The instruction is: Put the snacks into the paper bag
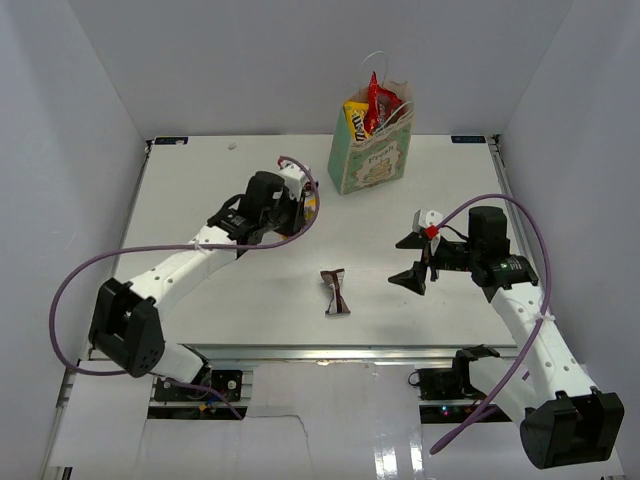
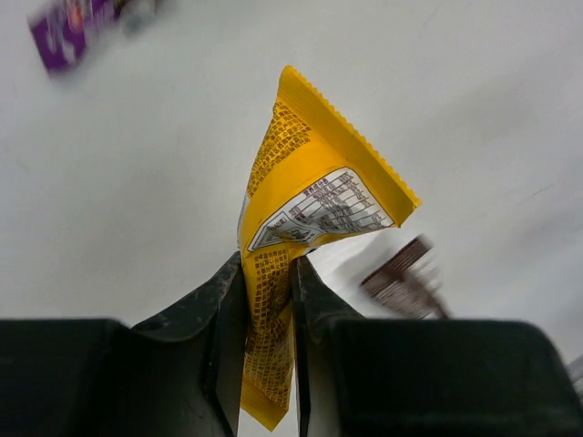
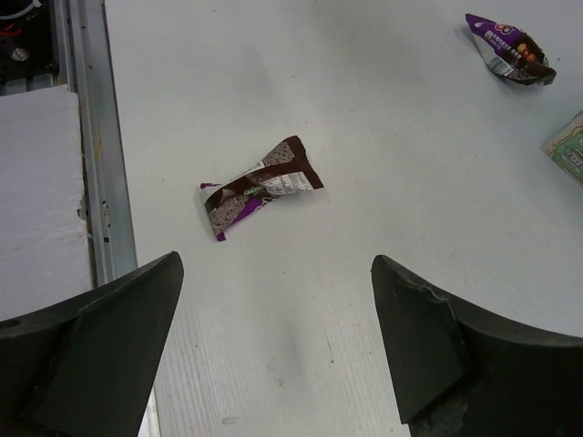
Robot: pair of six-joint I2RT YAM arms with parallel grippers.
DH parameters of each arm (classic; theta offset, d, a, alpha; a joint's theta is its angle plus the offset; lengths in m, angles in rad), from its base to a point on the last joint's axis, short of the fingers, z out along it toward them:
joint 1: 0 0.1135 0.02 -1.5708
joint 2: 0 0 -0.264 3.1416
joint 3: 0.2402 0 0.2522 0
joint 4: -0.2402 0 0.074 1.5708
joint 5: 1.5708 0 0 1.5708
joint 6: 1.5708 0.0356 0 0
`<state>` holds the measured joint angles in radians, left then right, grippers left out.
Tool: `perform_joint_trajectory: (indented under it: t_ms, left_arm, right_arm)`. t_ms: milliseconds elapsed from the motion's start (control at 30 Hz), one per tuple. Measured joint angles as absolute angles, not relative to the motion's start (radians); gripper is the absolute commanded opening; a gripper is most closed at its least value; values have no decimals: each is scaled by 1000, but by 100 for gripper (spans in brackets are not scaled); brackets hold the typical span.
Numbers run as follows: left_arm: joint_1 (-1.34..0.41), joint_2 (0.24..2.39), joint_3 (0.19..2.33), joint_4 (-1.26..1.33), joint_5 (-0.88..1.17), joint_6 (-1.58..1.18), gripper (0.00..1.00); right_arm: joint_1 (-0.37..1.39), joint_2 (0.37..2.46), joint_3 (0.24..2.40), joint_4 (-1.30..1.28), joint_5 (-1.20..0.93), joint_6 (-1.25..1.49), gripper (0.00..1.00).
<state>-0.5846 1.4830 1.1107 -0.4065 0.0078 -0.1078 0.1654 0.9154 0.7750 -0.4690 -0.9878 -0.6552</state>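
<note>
I will next lift my left gripper outward over the bag's open top [image 1: 376,106] and let go of the second yellow packet, because the bag stands outward, to the gripper's right in the top view.
The mint-green paper bag [image 1: 368,160] stands upright at the back of the table. A yellow candy packet [image 1: 355,118] and the red chip bag [image 1: 380,103] stick out of its top. My left gripper [image 1: 303,207] is left of the bag, shut on the second yellow candy packet [image 2: 310,191], which hangs clear above the table between the fingers [image 2: 314,309]. The brown-white bar wrapper [image 1: 336,292] lies on the table in the middle front and also shows in the right wrist view [image 3: 261,185]. My right gripper [image 1: 412,260] is open and empty, right of the wrapper. The small purple wrapper [image 3: 508,47] lies on the table. The dark blue chip bag is out of view.
A metal rail [image 3: 91,155] and white panel run along the table's front edge. White walls enclose the table on three sides. A corner of the paper bag [image 3: 569,150] shows at the right edge of the right wrist view.
</note>
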Motion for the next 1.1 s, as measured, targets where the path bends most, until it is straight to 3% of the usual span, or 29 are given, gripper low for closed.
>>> perform_joint_trajectory:
  t_ms: [133, 267, 467, 700, 867, 967, 1000, 1100]
  left_arm:
    - [-585, 1392, 1200, -181, 101, -152, 28]
    - [-585, 1455, 1351, 39, 155, -207, 27]
    - [-586, 1763, 1665, 299, 165, -351, 23]
    - [-586, 2158, 2010, 370, 112, -510, 23]
    - [-586, 2320, 2142, 378, 82, -559, 24]
    - [-586, 2346, 2148, 373, 57, -565, 43]
    - [-586, 2347, 2148, 373, 50, -565, 57]
    - [-586, 2341, 2141, 391, 37, -562, 76]
  right_arm:
    - [162, 907, 775, -469, -988, -655, 89]
    - [157, 907, 775, -469, -991, -654, 89]
    - [156, 907, 774, -468, -991, -654, 90]
    - [150, 907, 769, -467, -991, -651, 90]
    - [148, 907, 768, -461, -991, -650, 90]
    - [145, 908, 765, -460, -991, -649, 90]
    - [145, 908, 762, -457, -992, -647, 90]
    - [145, 914, 755, -453, -994, -643, 90]
